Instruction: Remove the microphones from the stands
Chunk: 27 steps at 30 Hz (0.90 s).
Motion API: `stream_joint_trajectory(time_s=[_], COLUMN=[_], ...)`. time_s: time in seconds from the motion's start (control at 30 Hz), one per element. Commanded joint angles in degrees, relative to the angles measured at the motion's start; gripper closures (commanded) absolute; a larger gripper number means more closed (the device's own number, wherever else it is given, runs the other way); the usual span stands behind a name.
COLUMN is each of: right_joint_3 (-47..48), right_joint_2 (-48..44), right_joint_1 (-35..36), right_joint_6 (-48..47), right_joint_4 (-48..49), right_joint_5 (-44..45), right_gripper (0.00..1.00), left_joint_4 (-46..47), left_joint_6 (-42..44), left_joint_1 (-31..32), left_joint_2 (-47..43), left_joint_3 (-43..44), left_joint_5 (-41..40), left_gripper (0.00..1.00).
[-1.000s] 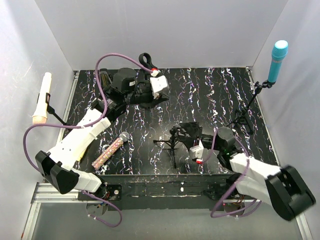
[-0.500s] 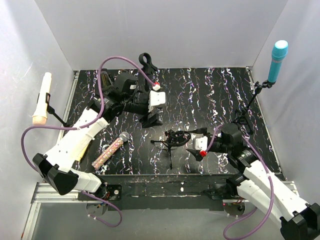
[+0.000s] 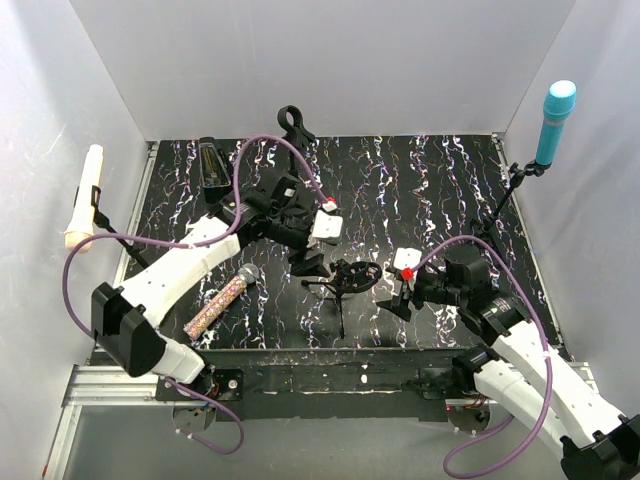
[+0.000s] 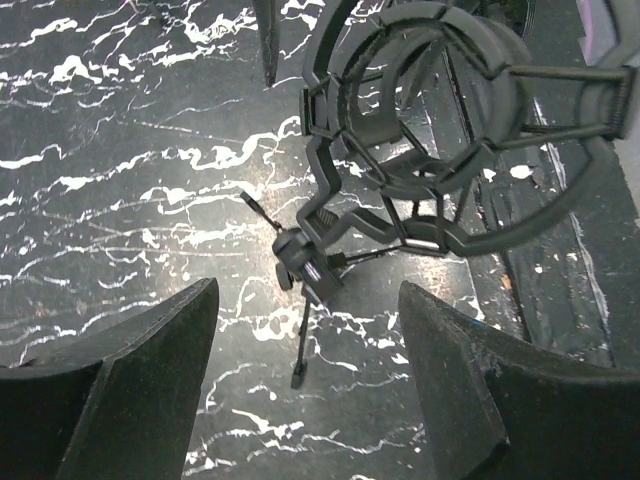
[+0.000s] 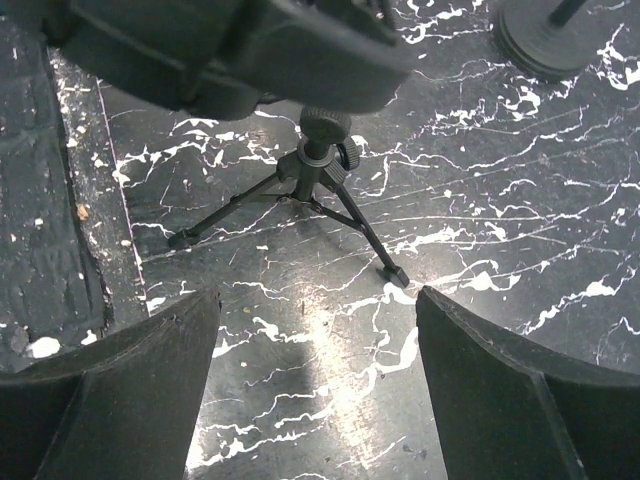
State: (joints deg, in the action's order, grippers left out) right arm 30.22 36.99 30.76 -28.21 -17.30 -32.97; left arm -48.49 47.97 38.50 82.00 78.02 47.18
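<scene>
The tripod's neck (image 4: 303,259) lies to the right in the top view, already lined up between my fingers, so I need to advance my left gripper and close beneath the mount.
A small black tripod stand (image 3: 345,283) with a ring-shaped shock mount (image 4: 440,130) stands mid-table, and its mount is empty. The glittery microphone (image 3: 222,300) lies flat on the table left of it, touching nothing. My left gripper (image 3: 308,262) hovers just left of the mount, open and empty; the left wrist view looks down on the tripod (image 4: 305,270) between its fingers (image 4: 150,380). My right gripper (image 3: 398,298) is open and empty to the right of the stand. In the right wrist view, the tripod legs (image 5: 320,180) lie ahead of the gripper (image 5: 315,400).
A cream microphone (image 3: 83,197) sits on a stand at the left wall. A teal microphone (image 3: 553,122) stands on a tall stand at the right, its base (image 5: 550,35) a tripod. A black clip stand (image 3: 292,122) rises at the back. Purple cables loop over both arms.
The left gripper has opened and swung from the back of the table down to the left side of the tripod's mount. The right gripper has opened wider and its arm has pulled back to the right.
</scene>
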Motion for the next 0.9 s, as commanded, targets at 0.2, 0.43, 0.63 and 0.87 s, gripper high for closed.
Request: stream_joint_trajectory(time_s=[0.2,0.43,0.63,0.87], right_joint_3=[4.59,5.99,5.29,4.85], right_joint_2=[1.06,0.71,0.01,-1.04], right_joint_1=[-0.35,-1.14,-3.34,-6.33], right_joint_6=[10.54,10.45,14.40,17.48], right_joint_4=[-0.89,-4.14,-3.71,-3.18], right_joint_5=[4.85,7.39,8.62,10.91], right_gripper=[0.15,0.14,0.14,0.14], left_joint_4=[11.82,17.81,22.20,33.00], left_joint_6=[1.53,-4.10,-8.49,-18.95], left_joint_1=[3.16,3.42,3.42,3.33], left_joint_2=[3.96,4.75,5.45,9.58], left_joint_3=[-4.36,-5.95,-5.77,-2.62], left_joint_5=[4.77,4.06,0.38,-8.06], left_gripper=[0.36,0.67,0.99,1.00])
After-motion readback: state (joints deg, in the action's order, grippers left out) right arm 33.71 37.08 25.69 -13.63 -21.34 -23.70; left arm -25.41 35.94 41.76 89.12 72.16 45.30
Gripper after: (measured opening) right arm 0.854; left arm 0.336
